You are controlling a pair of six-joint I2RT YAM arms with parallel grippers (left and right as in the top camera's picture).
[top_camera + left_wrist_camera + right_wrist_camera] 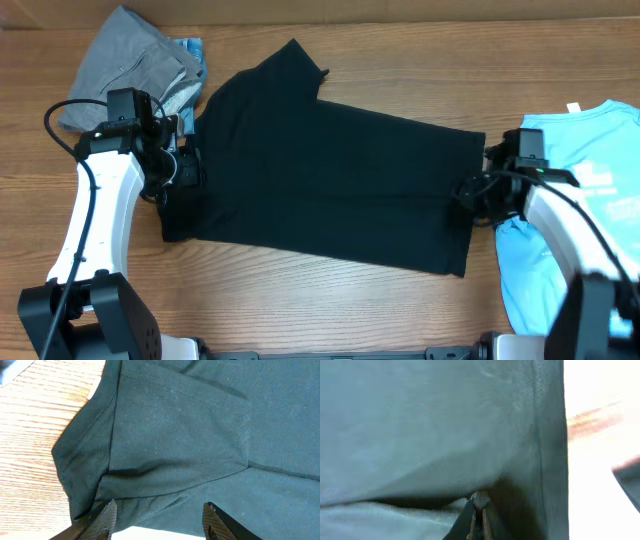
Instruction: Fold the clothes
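The shirt's near corner (458, 266) lies back from my right gripper, so my right gripper will next pull the shirt's pinched fold back toward that corner and let go of it.
A black t-shirt (330, 175) lies spread across the middle of the table, folded lengthwise, with one sleeve pointing to the back. My left gripper (185, 168) is open at the shirt's left edge; in the left wrist view its fingers (157, 512) straddle the dark cloth (190, 435) without closing on it. My right gripper (470, 190) is at the shirt's right edge. In the right wrist view its fingers (479, 510) are closed on a pinch of the black fabric (430, 425).
A grey garment (135, 65) lies crumpled at the back left, over a bit of blue cloth (190, 48). A light blue t-shirt (575, 210) lies at the right edge. Bare wood shows along the front.
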